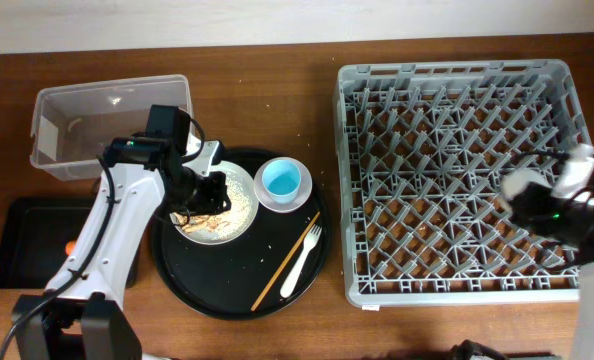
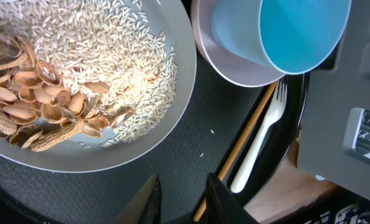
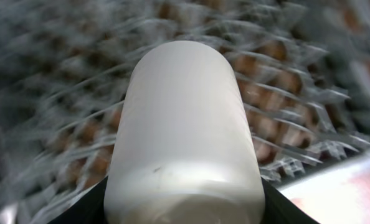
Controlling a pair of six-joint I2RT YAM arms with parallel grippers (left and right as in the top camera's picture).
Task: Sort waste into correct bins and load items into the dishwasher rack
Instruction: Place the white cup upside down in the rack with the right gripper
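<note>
The rack's near corner farthest from the round tray (image 1: 217,285) is empty. My right gripper will move the small white cup back and down to that corner next.
A white plate (image 1: 239,205) with grains of rice (image 2: 104,56) and peanut shells (image 2: 29,106) sits on the round black tray (image 1: 217,285). My left gripper (image 2: 182,199) is open and empty, low over that tray beside the plate's rim; it also shows in the overhead view (image 1: 199,198). A light blue cup (image 1: 282,181) stands in a white bowl (image 2: 228,65). A white fork (image 1: 302,262) and a chopstick (image 1: 287,260) lie on the tray. My right gripper (image 1: 539,200) is shut on a small white cup (image 3: 185,130) above the grey dishwasher rack (image 1: 457,75). The paper wad is not in view.
A clear tub (image 1: 112,100) stands at the back left, with a small pale scrap inside. A shallow black tray (image 1: 22,255) at the front left holds an orange carrot piece (image 1: 70,246). Bare wood lies between the round tray and the rack.
</note>
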